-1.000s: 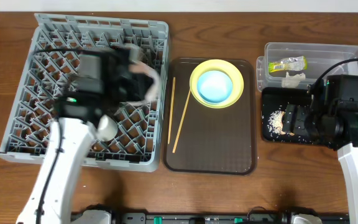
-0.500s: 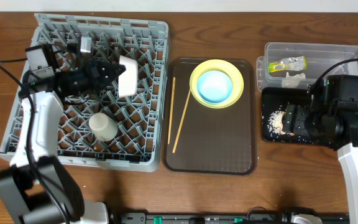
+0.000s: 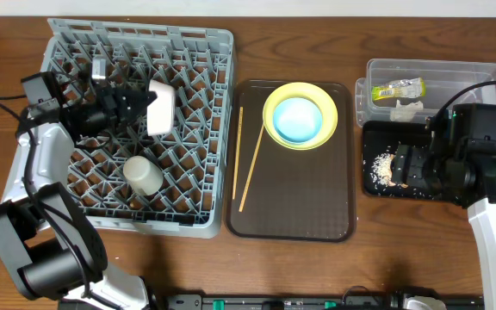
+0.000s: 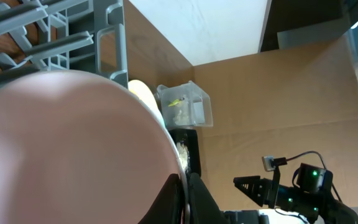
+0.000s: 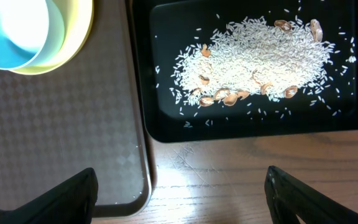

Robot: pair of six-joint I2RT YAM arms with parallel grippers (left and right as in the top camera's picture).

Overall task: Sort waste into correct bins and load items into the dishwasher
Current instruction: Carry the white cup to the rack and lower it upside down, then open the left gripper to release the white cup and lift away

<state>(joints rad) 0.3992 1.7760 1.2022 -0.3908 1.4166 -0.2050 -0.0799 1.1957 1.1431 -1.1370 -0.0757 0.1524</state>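
Observation:
My left gripper lowers slightly and releases the white bowl next, since it is already on its side over free rack wires (image 3: 159, 114) beside the cup.
My left gripper (image 3: 147, 106) is shut on the rim of the white bowl (image 3: 164, 108), holding it on its side above the grey dishwasher rack (image 3: 205, 60). The bowl (image 4: 73, 143) fills the left wrist view, its edge pinched between the fingers (image 4: 194, 196). A small white cup (image 3: 143, 174) lies in the rack. The light blue bowl (image 3: 297, 119) sits on the yellow plate (image 3: 324, 104), beside two chopsticks (image 3: 250, 169). My right gripper (image 5: 182, 196) stands open and empty over the near edge of the black tray (image 5: 148, 74) of rice crumbs (image 5: 260, 56). Wrapper (image 3: 397, 87) and tissue (image 3: 406, 108) lie in the clear tub (image 3: 480, 73).
The brown serving tray (image 3: 291, 202) lies between the rack and the bins, carrying the plate and chopsticks. A strip of bare wooden table (image 5: 241, 180) shows between the serving tray and the black tray. The right arm's body (image 3: 480, 164) sits at the table's right edge.
The left arm has swung round and now reaches in from the left. The white bowl has shifted a little to the left over the rack. The right arm has not moved.

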